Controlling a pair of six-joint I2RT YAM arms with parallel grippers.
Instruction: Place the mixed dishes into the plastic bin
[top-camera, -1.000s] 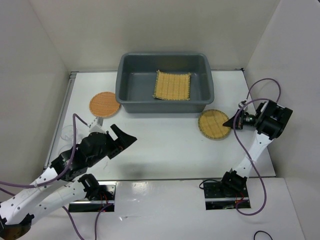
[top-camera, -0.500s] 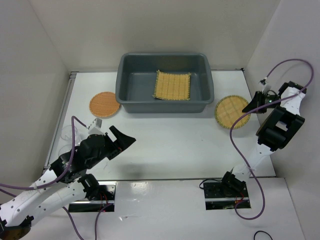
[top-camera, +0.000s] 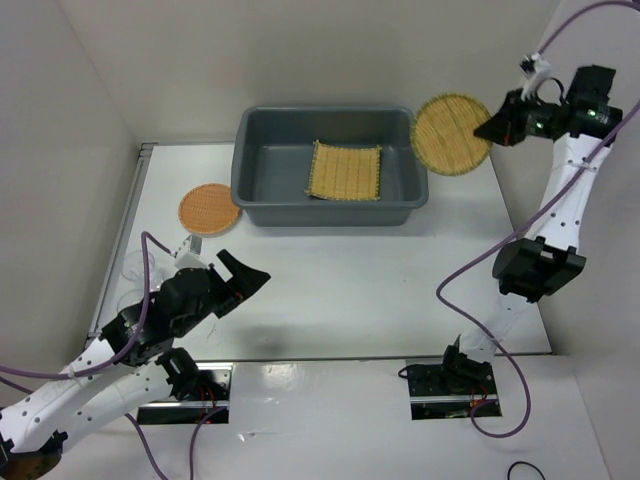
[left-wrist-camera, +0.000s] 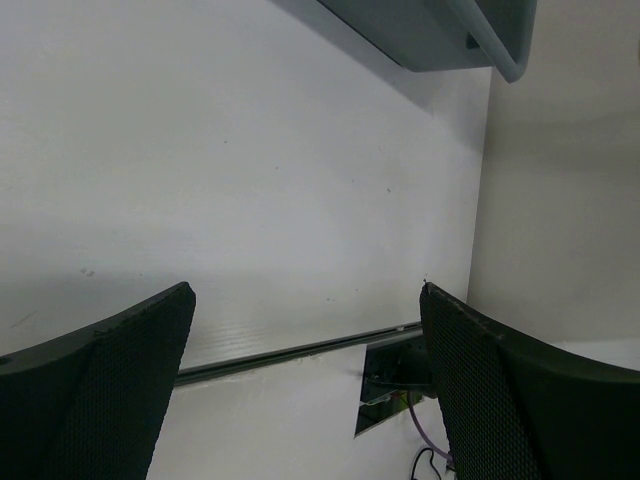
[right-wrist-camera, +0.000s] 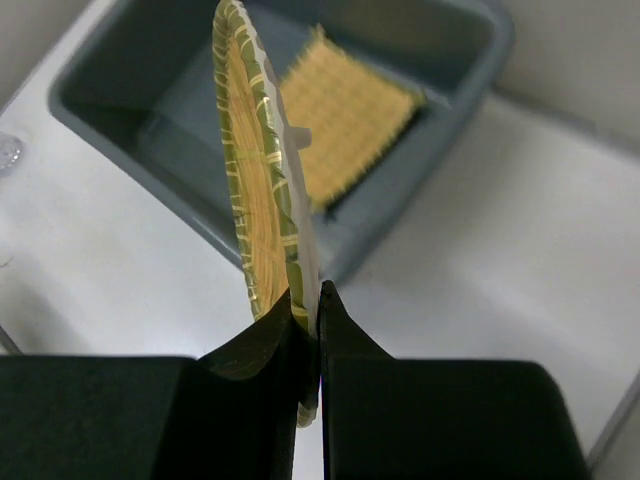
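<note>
I will next move my right gripper to the left in the top view and down over the square tan mat (top-camera: 345, 171) (right-wrist-camera: 348, 115) to release the yellow tray, because that mat is uncovered.
My right gripper (top-camera: 488, 128) is shut on the rim of the yellow round woven tray (top-camera: 450, 134), held high in the air beside the right end of the dark grey plastic bin (top-camera: 254, 190). In the right wrist view the yellow tray (right-wrist-camera: 258, 190) stands on edge between the fingers, above the plastic bin (right-wrist-camera: 130, 110). The square tan mat (top-camera: 345, 171) lies inside the bin. The orange-brown round tray (top-camera: 209, 208) lies on the table left of the bin. Two clear glasses (top-camera: 131, 266) stand at the table's left edge. My left gripper (top-camera: 250, 275) hangs open over the near-left table, holding nothing.
White walls close in the table on the left, back and right. The left wrist view shows bare white table, the bin's corner (left-wrist-camera: 500, 50), the table's near rail (left-wrist-camera: 290, 352), a wall, and the right arm's base with its cables. Arm bases and cables sit along the near edge.
My right arm has lifted the yellow tray off the table and swung it up and back, from right of the bin's front to beside its far right corner. The left arm stayed still.
</note>
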